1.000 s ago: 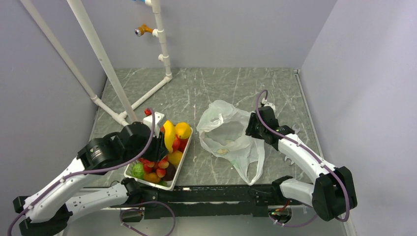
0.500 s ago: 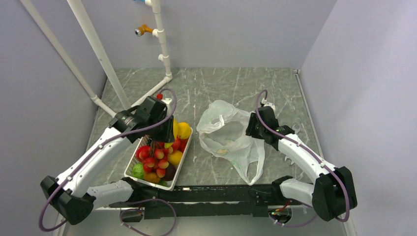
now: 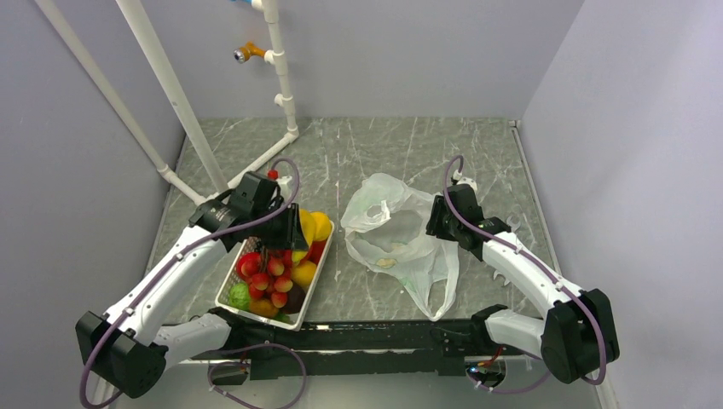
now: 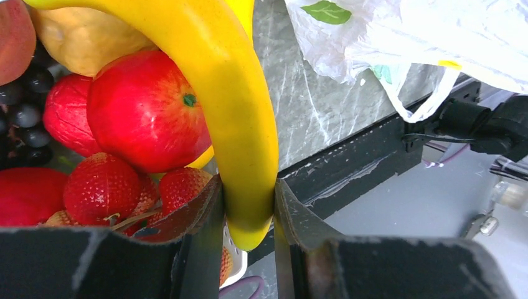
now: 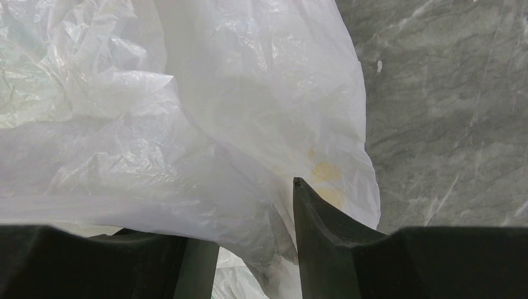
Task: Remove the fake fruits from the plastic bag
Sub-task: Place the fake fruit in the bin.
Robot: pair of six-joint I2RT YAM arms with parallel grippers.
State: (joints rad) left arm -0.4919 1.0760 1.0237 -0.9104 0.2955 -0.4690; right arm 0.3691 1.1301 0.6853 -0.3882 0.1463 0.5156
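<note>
The red fruit by the grapes is to the left of my left gripper in the wrist view. I will move the banana (image 4: 230, 93) there from the basket's edge and let it go.
My left gripper (image 3: 288, 241) hangs over the far end of the white mesh basket (image 3: 314, 285) and is shut on the tip of the yellow banana (image 4: 230, 93). In the left wrist view its jaws (image 4: 248, 190) press both sides of the banana. The red strawberries (image 3: 271, 268), a green fruit (image 3: 240, 296) and a yellow-orange fruit (image 3: 321, 225) lie in the basket. The translucent white plastic bag (image 3: 396, 230) lies crumpled at mid table. My right gripper (image 3: 436, 223) is part open at its right edge; in the right wrist view (image 5: 249, 218) bag film (image 5: 187, 112) bunches between the fingers and covers the tip of the left one.
A large red apple (image 4: 146, 109) and dark grapes (image 4: 25, 115) also sit in the basket. A white pipe frame (image 3: 170, 94) stands at the back left. Grey walls close in the left, back and right. A black rail (image 3: 384, 336) runs along the near edge.
My left arm has come down and swung its elbow in to the right, with the gripper now at the basket's far end; the strawberries show. The right arm and bag have not moved.
</note>
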